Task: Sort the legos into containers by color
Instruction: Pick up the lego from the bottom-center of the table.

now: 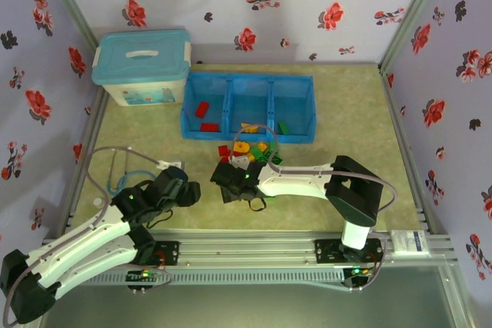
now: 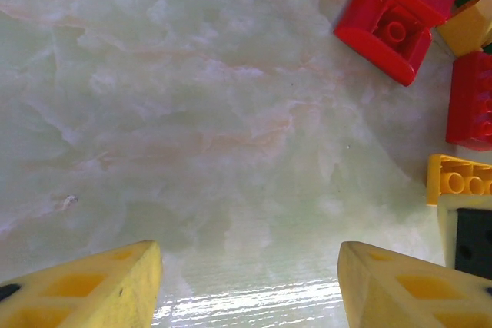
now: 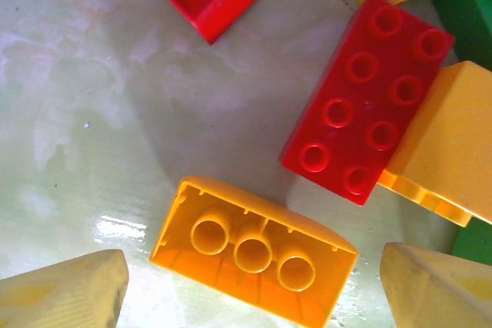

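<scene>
My right gripper should move down next with a slight turn and close on the short ends of the yellow-orange brick (image 3: 254, 251), because the brick lies at an angle below the gripper's open fingers.
The blue tray (image 1: 247, 82) stands at the back with three containers side by side: red legos (image 1: 202, 109) lie in the left one and a green lego (image 1: 283, 127) in the right one. A mixed pile of legos (image 1: 250, 151) lies just in front of the tray. My right gripper (image 1: 231, 178) hangs over the pile's near edge. It is open (image 3: 254, 282) and straddles an upside-down yellow-orange brick (image 3: 254, 251), with a gap on each side. A red studded brick (image 3: 365, 97) lies just beyond. My left gripper (image 2: 250, 282) is open over bare table, with red legos (image 2: 388, 32) ahead to its right.
A white storage box with a teal lid (image 1: 142, 67) sits left of the tray. Loose cables (image 1: 123, 170) loop over the table's left side. Floral walls close off three sides, and a metal rail (image 1: 254, 251) runs along the near edge.
</scene>
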